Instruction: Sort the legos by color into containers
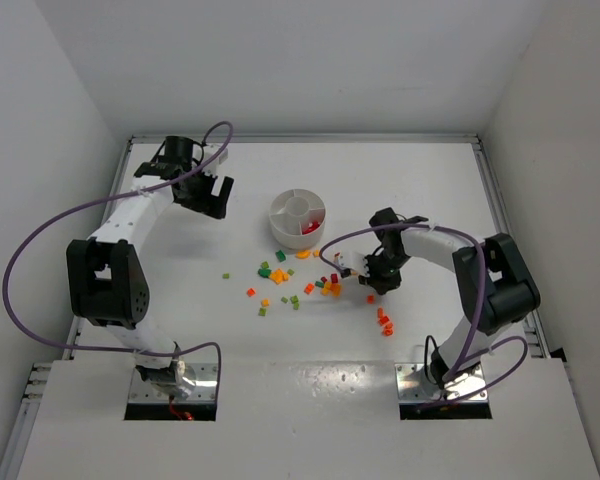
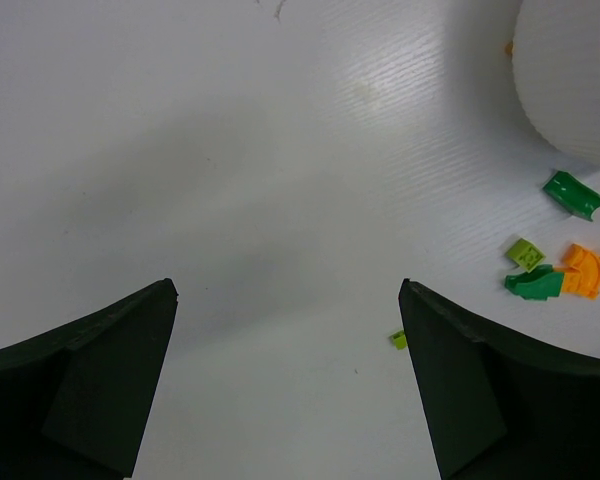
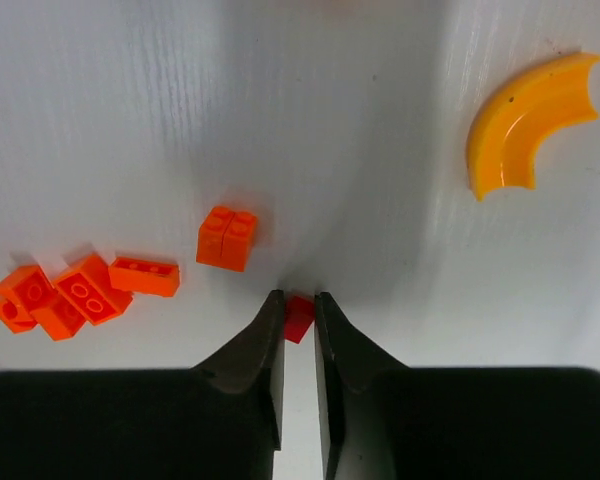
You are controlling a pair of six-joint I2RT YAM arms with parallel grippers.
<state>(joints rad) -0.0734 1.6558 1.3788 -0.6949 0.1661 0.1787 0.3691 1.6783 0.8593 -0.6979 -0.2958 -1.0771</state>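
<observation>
My right gripper holds a red lego that matches the dish's red-filled wedge (image 1: 311, 227). It will next move up, outward and to the left in the top view, over that wedge, to release the lego.
My right gripper (image 3: 298, 300) is down at the table, its jaws shut on a tiny red lego (image 3: 299, 316) pinched at the fingertips. Orange legos (image 3: 227, 237) lie just left of it, and a curved yellow-orange piece (image 3: 525, 120) lies to the upper right. Red, orange and green legos (image 1: 280, 275) are scattered below the round white dish (image 1: 276, 215), which holds red pieces (image 1: 311, 228) in one wedge. My left gripper (image 1: 212, 195) hovers open left of the dish with nothing between its fingers. Its wrist view shows the dish wall (image 2: 570, 80) and green legos (image 2: 572, 192).
A few orange bricks (image 1: 384, 322) lie near the right arm's forearm. A tiny lime brick (image 2: 398, 339) sits by the left gripper's right finger. White walls close in the table at the back and on both sides.
</observation>
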